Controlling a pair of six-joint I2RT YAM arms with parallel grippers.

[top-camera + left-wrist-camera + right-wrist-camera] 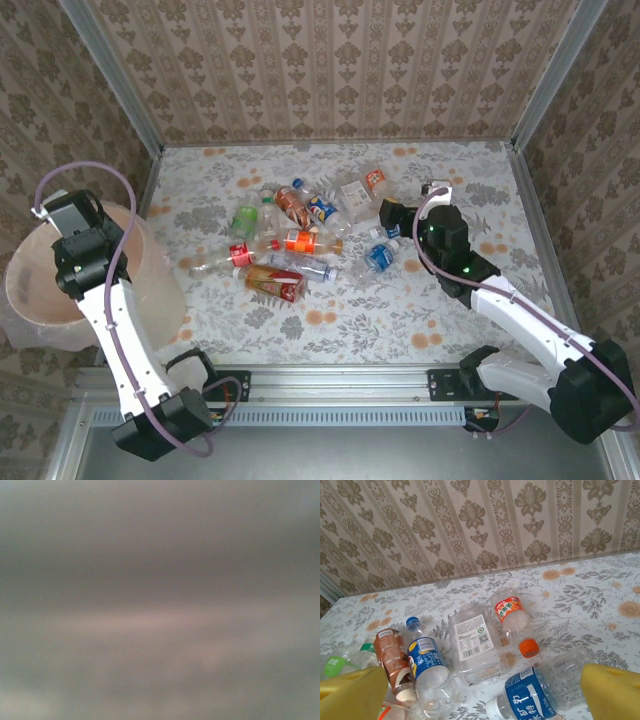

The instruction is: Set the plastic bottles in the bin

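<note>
Next I will edge my left gripper outward over the far side of the bin's opening (118, 221) and open it to release, since the bag-lined opening lies directly beneath it.
Several plastic bottles (300, 240) lie scattered on the flowered table, among them a red-labelled one (275, 283) and a green-labelled one (245, 218). The bin (35, 300), pale pink and bag-lined, stands at the left edge. My left gripper (70, 222) hangs over the bin's far side; its jaws are hidden and the left wrist view is a grey-pink blur. My right gripper (482, 695) is open, its yellow fingertips (350, 695) on either side of a blue-labelled bottle (535, 695). Beyond lie a square clear bottle (472, 640) and an orange-capped one (515, 622).
Patterned walls close the table at the back and sides, with metal posts (110, 75) at the corners. A blue-capped bottle (427, 662) and a brown-labelled one (390, 655) lie left of my right gripper. A metal rail (330, 380) runs along the near edge.
</note>
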